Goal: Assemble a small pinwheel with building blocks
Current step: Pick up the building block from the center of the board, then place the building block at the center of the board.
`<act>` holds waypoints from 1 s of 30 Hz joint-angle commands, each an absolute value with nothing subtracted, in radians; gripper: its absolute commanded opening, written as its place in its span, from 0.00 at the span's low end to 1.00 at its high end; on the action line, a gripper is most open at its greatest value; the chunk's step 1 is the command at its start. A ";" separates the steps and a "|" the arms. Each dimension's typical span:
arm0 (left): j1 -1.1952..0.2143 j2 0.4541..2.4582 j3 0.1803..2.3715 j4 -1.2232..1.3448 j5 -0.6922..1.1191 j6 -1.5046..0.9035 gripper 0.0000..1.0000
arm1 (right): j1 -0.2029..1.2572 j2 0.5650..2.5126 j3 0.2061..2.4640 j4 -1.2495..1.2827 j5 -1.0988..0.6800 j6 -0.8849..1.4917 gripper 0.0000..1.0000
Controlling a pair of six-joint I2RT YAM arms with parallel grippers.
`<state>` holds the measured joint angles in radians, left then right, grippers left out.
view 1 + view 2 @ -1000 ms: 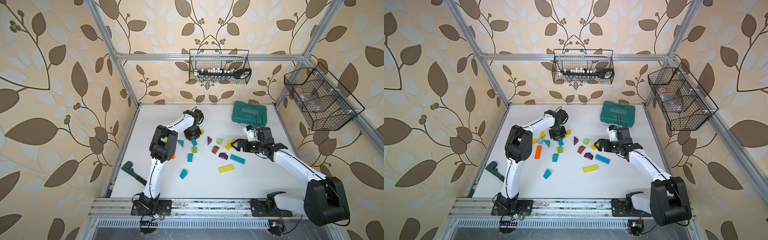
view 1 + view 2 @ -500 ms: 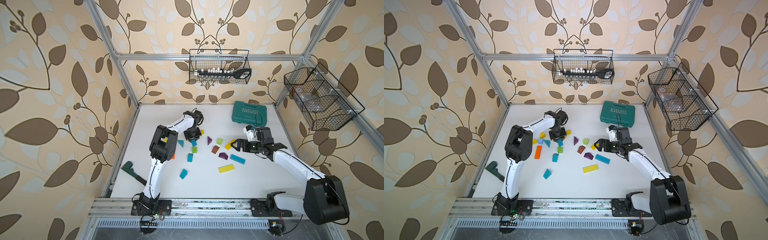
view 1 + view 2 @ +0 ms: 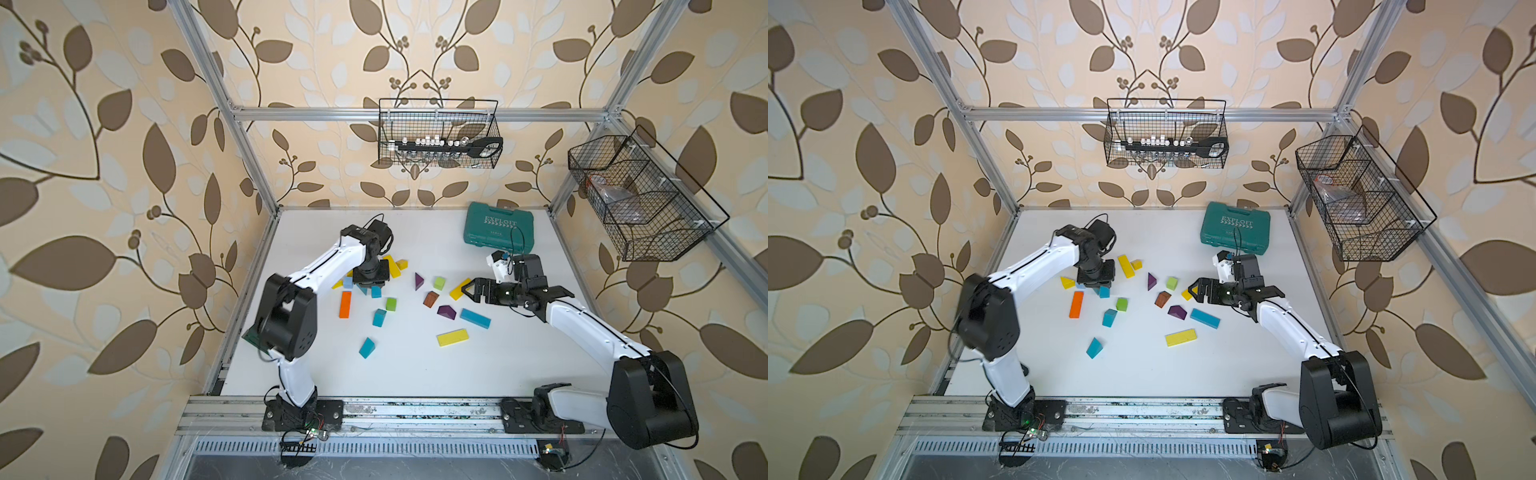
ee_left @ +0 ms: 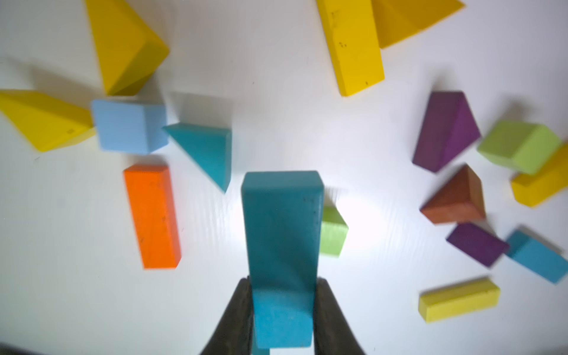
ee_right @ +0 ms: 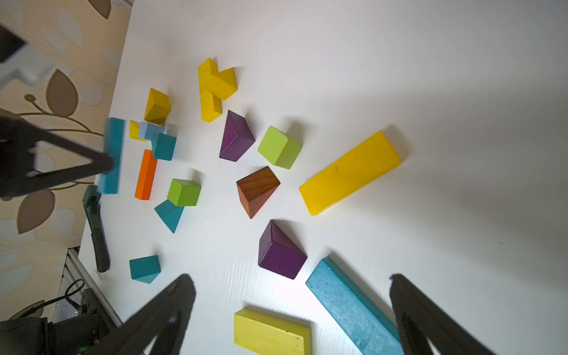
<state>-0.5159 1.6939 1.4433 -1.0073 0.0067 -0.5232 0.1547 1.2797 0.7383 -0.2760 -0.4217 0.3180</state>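
Observation:
The teal bar goes back and down in my left gripper next, for release on the tabletop (image 3: 349, 348) beside the teal wedge nearest my base, since that spot lies bare.
My left gripper (image 4: 282, 282) is shut on a teal bar (image 4: 282, 227), holding it level, clear of the table. Both also show in the right wrist view, where the teal bar (image 5: 112, 155) is blurred. Under it lie a teal wedge (image 4: 206, 150), a pale-blue cube (image 4: 127, 126) and an orange bar (image 3: 345, 304). My right gripper (image 3: 467, 289) stands open over a yellow bar (image 3: 459, 289). Its fingers (image 5: 172, 307) have nothing between them. Near it lie a brown wedge (image 5: 256, 189), a purple wedge (image 5: 281, 250), another teal bar (image 5: 350, 307) and a pale-yellow bar (image 5: 270, 333).
A teal case lettered EXPLOIT (image 3: 498, 227) sits at the back right of the white table (image 3: 415, 374). Two green cubes (image 3: 390, 304) (image 3: 439, 283) and teal wedges (image 3: 367, 347) are scattered in the middle. A dark tool (image 5: 95, 227) lies at the table's left edge. Wire baskets (image 3: 438, 133) hang on the walls.
My left gripper has finished closing on the teal bar and has shifted slightly toward the front with it. The right arm has not moved.

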 commanded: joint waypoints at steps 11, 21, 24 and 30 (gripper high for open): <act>-0.513 1.238 0.837 -0.951 0.033 -0.716 0.07 | 0.149 1.302 0.727 -0.262 -0.423 0.332 1.00; -0.514 1.345 0.770 -0.855 0.033 -0.775 0.08 | 0.146 1.305 0.723 -0.261 -0.405 0.332 1.00; -0.513 1.375 0.770 -0.844 0.022 -0.762 0.15 | 0.146 1.311 0.725 -0.259 -0.407 0.332 1.00; -0.514 1.434 0.758 -0.825 -0.015 -0.769 0.25 | 0.143 1.317 0.724 -0.255 -0.404 0.332 1.00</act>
<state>-0.5163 1.4250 0.7681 -0.8368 0.0063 -0.7521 0.1478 1.3083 0.7383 -0.2649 -0.4179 0.3252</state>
